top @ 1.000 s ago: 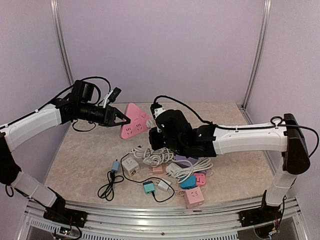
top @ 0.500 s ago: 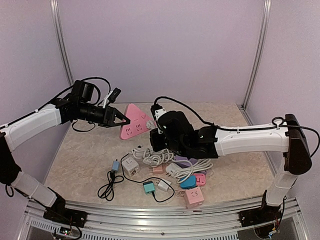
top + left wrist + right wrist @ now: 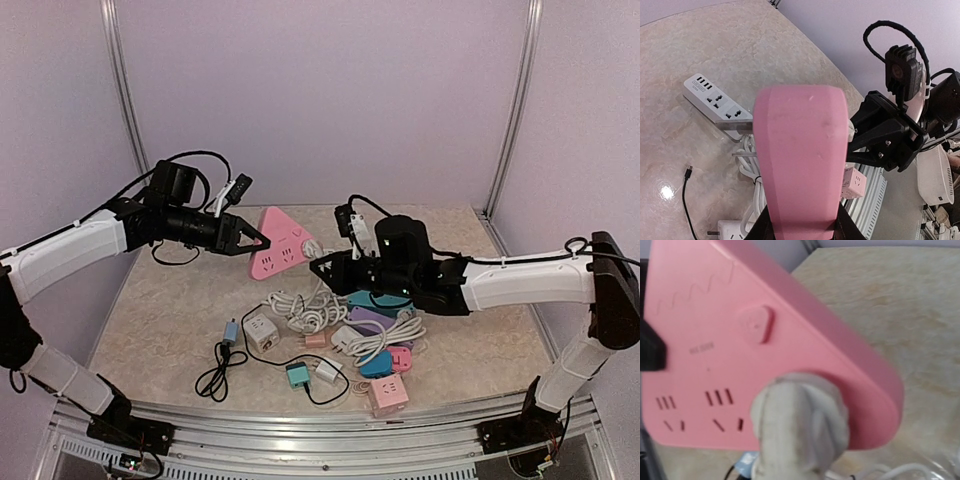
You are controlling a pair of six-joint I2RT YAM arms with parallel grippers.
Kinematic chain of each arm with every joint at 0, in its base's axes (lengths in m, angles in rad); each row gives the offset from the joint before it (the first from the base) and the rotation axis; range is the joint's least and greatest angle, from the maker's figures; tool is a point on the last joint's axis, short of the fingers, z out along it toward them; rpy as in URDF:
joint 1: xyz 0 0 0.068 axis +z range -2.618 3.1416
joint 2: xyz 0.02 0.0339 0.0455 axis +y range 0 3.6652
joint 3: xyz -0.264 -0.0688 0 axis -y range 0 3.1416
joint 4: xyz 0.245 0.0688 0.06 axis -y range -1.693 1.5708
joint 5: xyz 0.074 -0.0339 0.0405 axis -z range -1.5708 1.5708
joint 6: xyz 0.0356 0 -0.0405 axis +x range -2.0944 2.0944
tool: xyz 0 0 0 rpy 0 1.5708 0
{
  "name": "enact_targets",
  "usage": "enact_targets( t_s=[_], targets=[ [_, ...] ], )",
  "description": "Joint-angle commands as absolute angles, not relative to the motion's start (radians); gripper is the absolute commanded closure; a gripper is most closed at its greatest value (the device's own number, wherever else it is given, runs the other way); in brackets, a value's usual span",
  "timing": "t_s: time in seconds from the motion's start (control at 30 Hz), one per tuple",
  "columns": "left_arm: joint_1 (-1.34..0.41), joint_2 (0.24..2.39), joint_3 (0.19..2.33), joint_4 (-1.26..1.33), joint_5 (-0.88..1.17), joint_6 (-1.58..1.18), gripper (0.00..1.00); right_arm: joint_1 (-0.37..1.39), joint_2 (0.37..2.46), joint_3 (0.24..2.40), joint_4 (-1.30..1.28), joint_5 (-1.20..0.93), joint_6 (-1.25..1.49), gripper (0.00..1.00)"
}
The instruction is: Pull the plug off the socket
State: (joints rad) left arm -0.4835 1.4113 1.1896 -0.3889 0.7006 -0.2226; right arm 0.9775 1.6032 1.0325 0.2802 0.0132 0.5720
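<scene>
The robot's left gripper should move away from the plug and down to release the pink socket, since bare tabletop (image 3: 248,291) beside the cable coil is below the gripper.
A pink triangular socket (image 3: 277,244) is held above the table by my left gripper (image 3: 252,241), which is shut on its left edge. In the left wrist view the socket (image 3: 800,160) fills the middle, with my gripper (image 3: 800,234) clamped on it at the bottom edge. A white plug (image 3: 308,249) sits at the socket's right corner. My right gripper (image 3: 319,264) is at the plug and looks shut on it. In the right wrist view the plug (image 3: 800,430) is close and blurred against the socket's face (image 3: 715,355); my fingers are hidden behind it.
Below lie a coil of white cable (image 3: 300,314), a white cube socket (image 3: 262,330), pink cube sockets (image 3: 389,394), a teal adapter (image 3: 297,375), a black cable (image 3: 215,376) and a purple strip (image 3: 375,316). A white power strip (image 3: 715,102) lies on the table.
The left gripper moved the pink socket slightly right. The right arm swung to the right and turned, its gripper now coming at the plug from the right.
</scene>
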Motion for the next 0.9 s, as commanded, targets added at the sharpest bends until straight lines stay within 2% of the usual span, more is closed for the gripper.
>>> enact_targets(
  t_s=[0.0, 0.2, 0.43, 0.87],
  targets=[
    [-0.476, 1.366, 1.190, -0.334, 0.727, -0.189, 1.00, 0.924, 1.568, 0.994, 0.337, -0.051, 0.661, 1.00],
    [-0.477, 1.368, 1.193, -0.339, 0.703, -0.194, 1.00, 0.934, 1.573, 1.008, 0.308, -0.010, 0.636, 1.00],
    [-0.445, 1.398, 1.209, -0.369, 0.656, -0.228, 1.00, 1.015, 1.580, 1.068, 0.208, 0.160, 0.505, 1.00],
    [-0.402, 1.430, 1.215, -0.376, 0.663, -0.269, 1.00, 1.177, 1.762, 1.357, -0.121, 0.512, 0.312, 1.00]
  ],
)
